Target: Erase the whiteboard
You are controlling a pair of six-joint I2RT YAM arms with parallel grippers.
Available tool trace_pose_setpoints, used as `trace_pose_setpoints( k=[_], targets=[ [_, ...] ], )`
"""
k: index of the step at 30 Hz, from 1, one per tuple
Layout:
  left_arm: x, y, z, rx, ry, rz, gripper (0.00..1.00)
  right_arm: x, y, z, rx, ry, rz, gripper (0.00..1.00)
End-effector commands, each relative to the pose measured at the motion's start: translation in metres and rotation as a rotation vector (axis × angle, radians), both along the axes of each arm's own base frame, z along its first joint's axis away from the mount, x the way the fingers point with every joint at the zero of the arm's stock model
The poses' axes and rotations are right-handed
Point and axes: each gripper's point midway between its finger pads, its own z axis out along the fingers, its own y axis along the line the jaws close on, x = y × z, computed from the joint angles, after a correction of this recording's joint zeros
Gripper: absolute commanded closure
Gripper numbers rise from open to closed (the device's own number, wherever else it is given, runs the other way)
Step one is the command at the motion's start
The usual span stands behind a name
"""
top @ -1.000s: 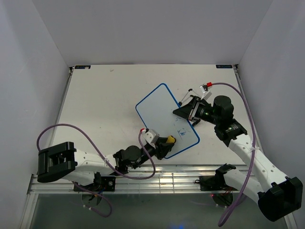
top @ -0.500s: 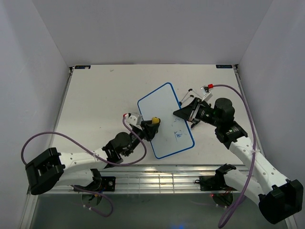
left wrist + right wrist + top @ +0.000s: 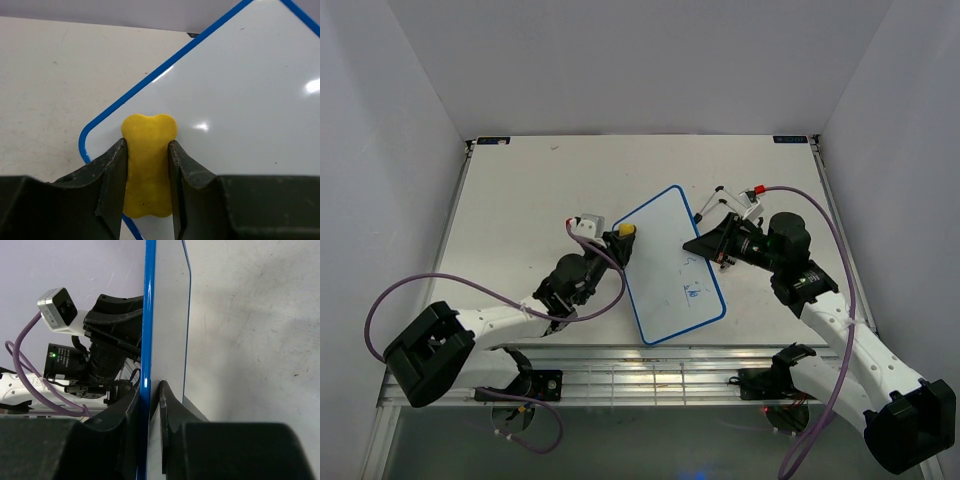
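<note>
The bare tabletop (image 3: pixel 610 287) beside the whiteboard's edge is clear, so next I should move my left gripper back off the whiteboard's corner and down there to let go of the yellow eraser (image 3: pixel 624 231).
The whiteboard (image 3: pixel 668 262), white with a thin blue rim, lies tilted at the table's middle, with faint blue scribbles near its lower right. My left gripper (image 3: pixel 623 236) is shut on the small yellow eraser (image 3: pixel 624 231) and presses it on the board's left corner. In the left wrist view the eraser (image 3: pixel 148 161) sits between both fingers over the board (image 3: pixel 240 100). My right gripper (image 3: pixel 708 243) is shut on the board's right edge. In the right wrist view the blue rim (image 3: pixel 147 340) runs between the jaws of that gripper (image 3: pixel 149 396).
The white table (image 3: pixel 520 200) is ringed by grey walls. A metal rail (image 3: pixel 650 380) runs along the near edge. Purple cables (image 3: pixel 450 270) loop from both arms. The left arm's camera (image 3: pixel 57 307) shows behind the board in the right wrist view.
My left gripper has swept the eraser across the board from its lower edge up to the left corner. The board has turned clockwise in my right gripper's hold.
</note>
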Motion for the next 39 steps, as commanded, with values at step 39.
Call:
trace_pose_setpoints(
  k=[39],
  targets=[
    [-0.182, -0.121, -0.040, 0.201, -0.172, -0.575, 1.00, 0.014, 0.009, 0.064, 0.192, -0.057, -0.052, 0.92]
  ],
)
